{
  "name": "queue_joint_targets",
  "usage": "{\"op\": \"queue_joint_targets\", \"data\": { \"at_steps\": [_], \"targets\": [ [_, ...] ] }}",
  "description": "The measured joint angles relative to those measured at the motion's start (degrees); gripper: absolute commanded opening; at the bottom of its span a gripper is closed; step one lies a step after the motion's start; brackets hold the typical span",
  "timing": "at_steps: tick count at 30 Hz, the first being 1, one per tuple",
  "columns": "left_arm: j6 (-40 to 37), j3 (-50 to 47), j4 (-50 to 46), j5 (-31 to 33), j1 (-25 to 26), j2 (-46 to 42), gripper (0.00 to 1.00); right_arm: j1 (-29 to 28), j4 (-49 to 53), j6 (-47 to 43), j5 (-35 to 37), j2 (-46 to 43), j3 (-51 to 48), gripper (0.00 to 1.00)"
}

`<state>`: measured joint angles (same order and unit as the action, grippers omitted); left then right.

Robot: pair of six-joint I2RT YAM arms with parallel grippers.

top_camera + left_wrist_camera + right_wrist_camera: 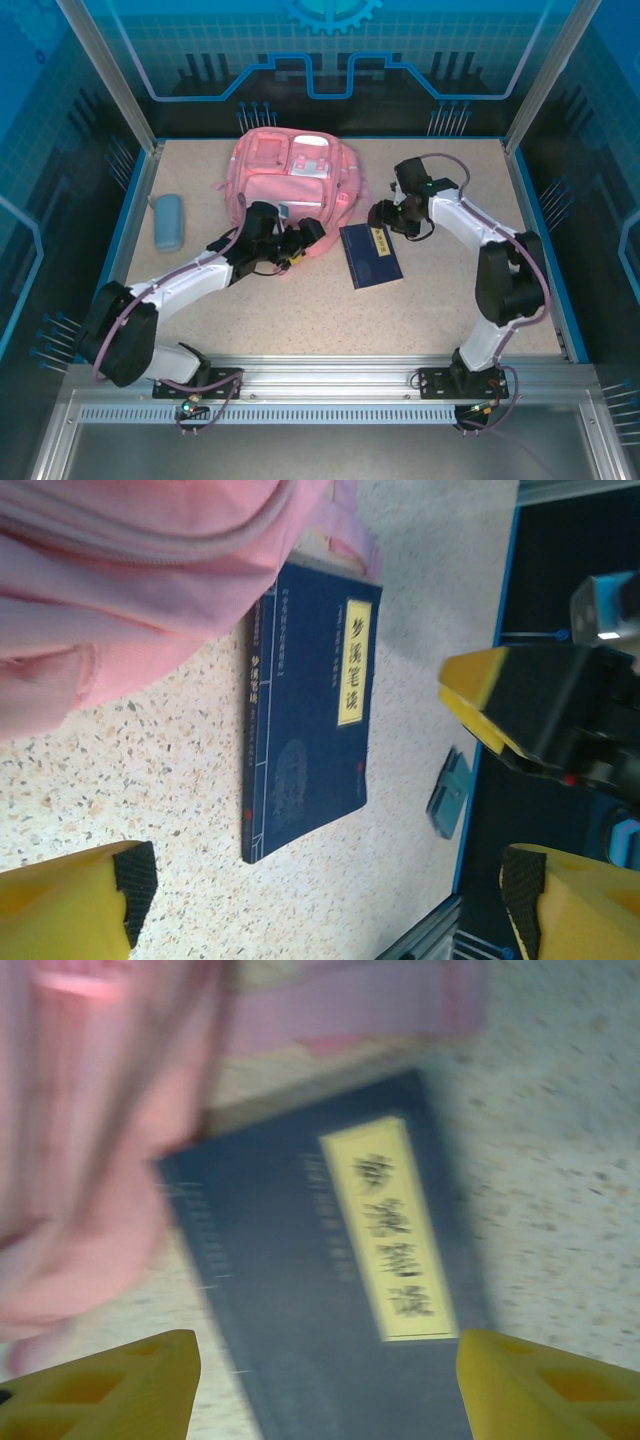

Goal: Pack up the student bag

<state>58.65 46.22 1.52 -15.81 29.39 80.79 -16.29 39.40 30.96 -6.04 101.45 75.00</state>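
Observation:
My open left gripper moves down and across toward the book's spine edge (348,259) (256,740) next to close there, since bare table beside that edge leaves room for a finger.
The student bag (290,180), a big pink backpack, lies flat at the back middle of the table, and its pink fabric (130,580) shows again in the left wrist view. A dark blue book (370,255) with a yellow title label lies flat on the table just right of the bag's near corner. My left gripper (297,245) hovers at the bag's near edge, open, with bare table between its yellow fingers (70,905). My right gripper (383,217) hangs over the book's far end, open, and the book (330,1290) sits below it, blurred.
A light-blue pencil case (168,222) lies near the table's left edge. A raised blue rim (535,240) borders the speckled table, with metal posts at the back corners. A small teal object (448,792) sits by the right rim.

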Motion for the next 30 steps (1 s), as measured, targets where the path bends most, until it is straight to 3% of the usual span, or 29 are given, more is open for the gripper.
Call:
{"op": "queue_joint_targets", "data": {
  "at_steps": [12,19,30],
  "targets": [
    [-0.7,8.6,-1.5,1.1,6.6,15.8,0.66,1.0,1.2,-3.7,-0.1,7.6,-0.8,0.67],
    [-0.8,14.5,-5.2,2.0,8.4,23.1,0.63,1.0,1.0,-4.4,-2.8,8.5,-0.9,0.61],
    [-2.1,18.3,-7.3,2.3,8.7,29.7,0.51,1.2,0.4,-4.5,-8.2,9.0,-1.6,0.54]
  ]
}}
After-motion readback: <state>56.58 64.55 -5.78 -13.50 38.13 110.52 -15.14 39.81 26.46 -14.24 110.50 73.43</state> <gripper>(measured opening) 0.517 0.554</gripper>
